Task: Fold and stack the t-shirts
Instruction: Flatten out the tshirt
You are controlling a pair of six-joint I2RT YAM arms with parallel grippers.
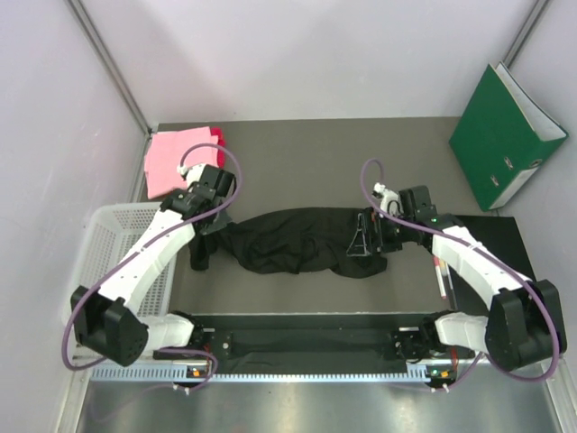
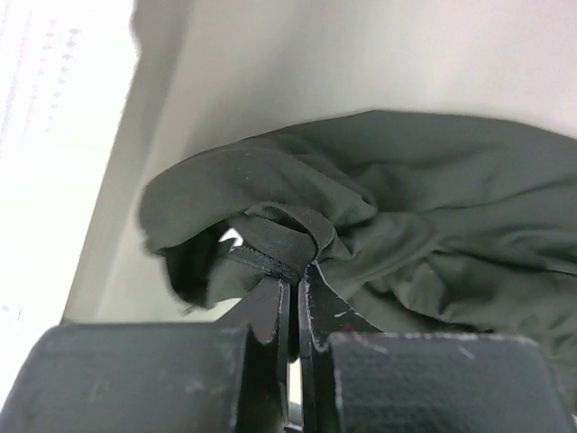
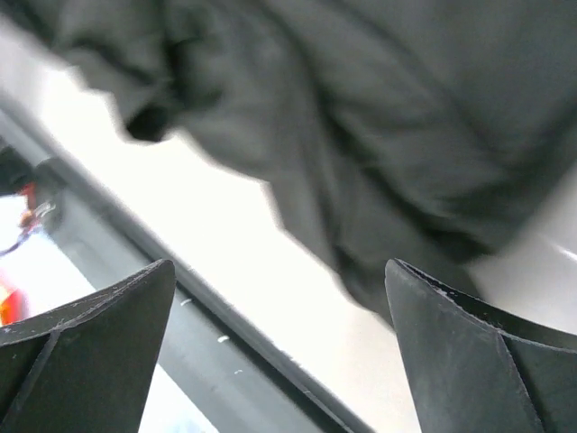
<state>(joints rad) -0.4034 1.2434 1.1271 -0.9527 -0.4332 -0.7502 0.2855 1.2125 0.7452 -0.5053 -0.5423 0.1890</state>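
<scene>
My right gripper needs to move outward and down to the black t-shirt's far corner point(image 1: 359, 214), since bare table borders the cloth's edge there.
A black t-shirt point(image 1: 288, 242) lies bunched in a long heap across the middle of the table. My left gripper point(image 1: 210, 227) is at its left end, shut on a fold of the black cloth point(image 2: 279, 242). At the shirt's right end my right gripper point(image 1: 368, 236) stands open, its fingers point(image 3: 469, 347) wide apart over the table with the black t-shirt point(image 3: 361, 117) just ahead and nothing between them. A folded light pink t-shirt point(image 1: 177, 159) lies at the back left, with a darker pink-red one point(image 1: 217, 136) showing under its right edge.
A white mesh basket point(image 1: 113, 236) sits at the left edge beside my left arm. A green binder point(image 1: 503, 133) leans on the right wall. A black sheet point(image 1: 491, 236) with a red-and-white pen point(image 1: 441, 273) lies under my right arm.
</scene>
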